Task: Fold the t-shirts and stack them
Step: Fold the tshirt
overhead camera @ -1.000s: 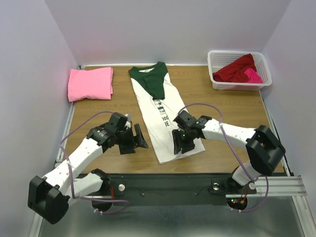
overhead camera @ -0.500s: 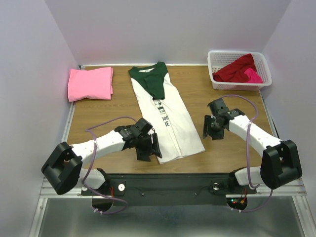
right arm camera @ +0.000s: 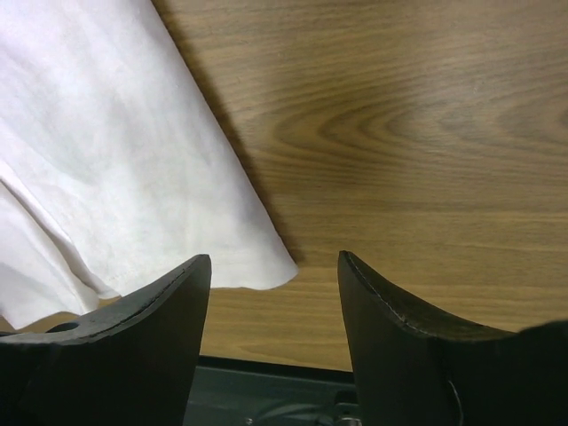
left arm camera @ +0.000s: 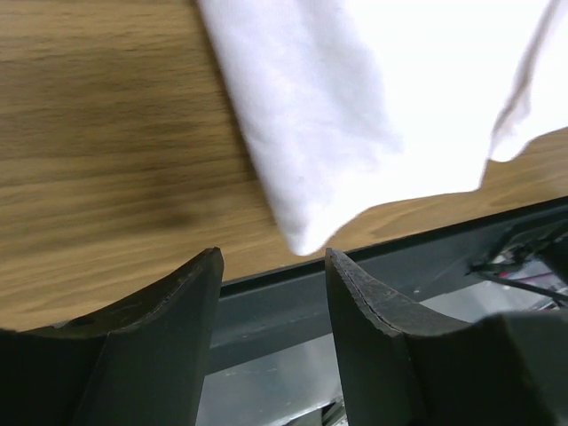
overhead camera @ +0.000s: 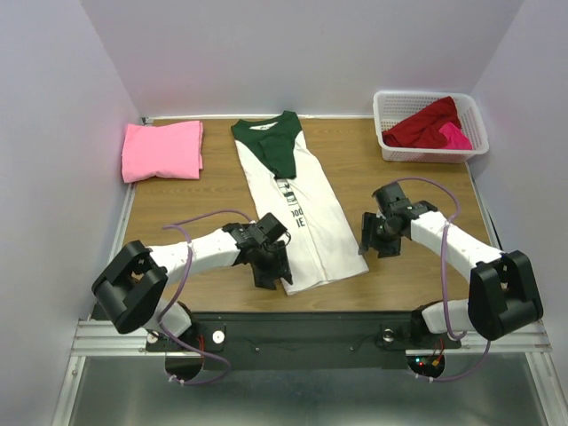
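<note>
The white tip shows between the open fingers of my right gripper, so my right gripper needs to move down toward the tabletop next and close on the near hem corner on the basket's side [overhead camera: 364, 271] [right arm camera: 286, 271].
A white t-shirt [overhead camera: 297, 217] with dark green sleeves and a black print lies folded into a long strip down the middle of the table. My left gripper [overhead camera: 280, 277] is open and empty just above its near left hem corner [left arm camera: 306, 235]. My right gripper [overhead camera: 365, 240] is open and empty above the near right hem corner [right arm camera: 275, 271]. A folded pink t-shirt [overhead camera: 162, 150] lies at the far left. A dark red t-shirt [overhead camera: 424, 125] and a magenta one [overhead camera: 456, 136] lie in the basket.
The white lattice basket [overhead camera: 388, 109] stands at the far right corner. The table's near edge with the black rail [left arm camera: 266, 311] runs just in front of both hem corners. Pale grey walls close in the left, far and right sides.
My left arm swung right and toward the near edge to the shirt's near left corner. My right arm left the shirt's near hem, moved right, then came slightly back toward the near right corner.
</note>
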`<state>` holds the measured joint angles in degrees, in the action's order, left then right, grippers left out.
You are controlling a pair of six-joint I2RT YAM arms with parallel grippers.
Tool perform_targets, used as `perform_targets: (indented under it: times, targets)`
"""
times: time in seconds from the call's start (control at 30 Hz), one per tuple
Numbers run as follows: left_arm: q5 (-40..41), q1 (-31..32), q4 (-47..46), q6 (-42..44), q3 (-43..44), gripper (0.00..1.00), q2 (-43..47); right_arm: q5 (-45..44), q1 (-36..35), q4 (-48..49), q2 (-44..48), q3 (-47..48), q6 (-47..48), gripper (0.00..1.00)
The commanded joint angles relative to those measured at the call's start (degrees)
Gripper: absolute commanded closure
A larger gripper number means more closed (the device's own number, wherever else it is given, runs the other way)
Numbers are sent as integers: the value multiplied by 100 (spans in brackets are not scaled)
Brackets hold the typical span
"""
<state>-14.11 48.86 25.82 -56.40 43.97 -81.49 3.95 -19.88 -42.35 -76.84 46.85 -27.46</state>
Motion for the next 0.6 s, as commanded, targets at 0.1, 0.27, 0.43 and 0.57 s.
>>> perform_targets:
  times: [0.1, 0.27, 0.43, 0.57]
  targets:
    - [479, 448, 169, -1012, 481, 40, -156, 300, 28, 491, 73, -88, 57, 35]
    - [418, 633, 239, -1355, 297, 40, -341, 247, 28, 508, 143, -141, 145, 35]
    - [479, 633, 195, -1444, 218, 41, -419, 238, 28, 543, 160, -159, 180, 35]
    - [540, 633, 221, -1452, 218, 42, -464, 247, 28, 552, 169, -238, 206, 35]
